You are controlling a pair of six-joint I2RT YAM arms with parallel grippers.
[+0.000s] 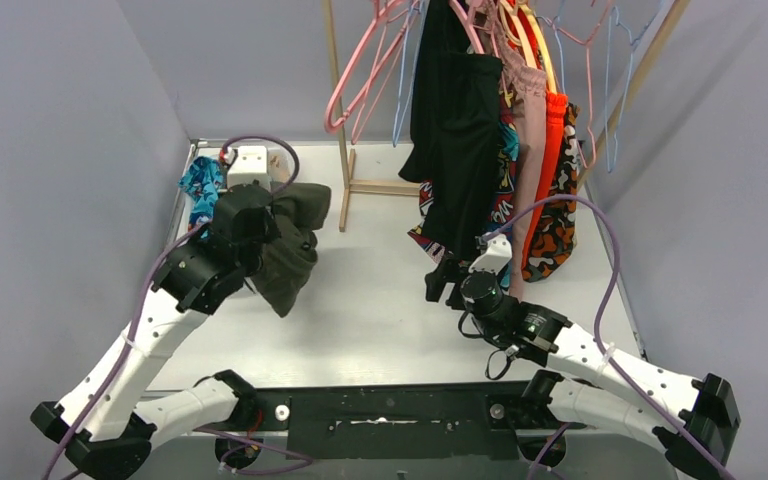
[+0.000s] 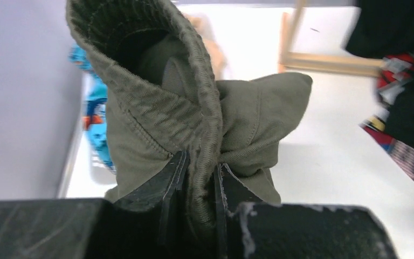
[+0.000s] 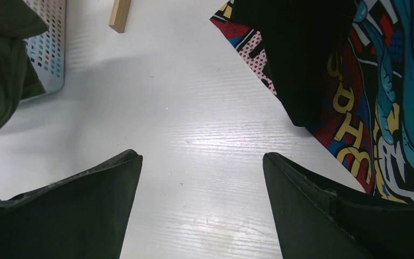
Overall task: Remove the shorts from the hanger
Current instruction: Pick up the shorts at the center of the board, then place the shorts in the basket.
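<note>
The teal shorts are already in the white basket (image 1: 203,190) (image 2: 98,132) below and outward of my left gripper, so next my left gripper needs to go down and outward and let go of the olive shorts there.
My left gripper (image 2: 198,164) is shut on the ribbed waistband of the olive green shorts (image 2: 194,108), which dangle bunched from it above the table's left side (image 1: 290,250). Black shorts (image 1: 457,120), comic-print shorts (image 3: 356,108), dusty pink shorts (image 1: 530,130) and orange shorts (image 1: 552,160) still hang from hangers on the wooden rack (image 1: 338,120). My right gripper (image 3: 202,156) is open, low over bare white table, just below and left of the hanging black shorts (image 3: 302,54). Nothing lies between its fingers. Teal printed shorts (image 1: 200,190) lie at the far left.
A white perforated basket (image 3: 48,48) stands at the far left with the teal shorts (image 2: 94,124) in it. Empty pink and blue hangers (image 1: 370,70) hang on the rack. The rack's wooden base (image 2: 329,62) rests on the table. Grey walls close both sides.
</note>
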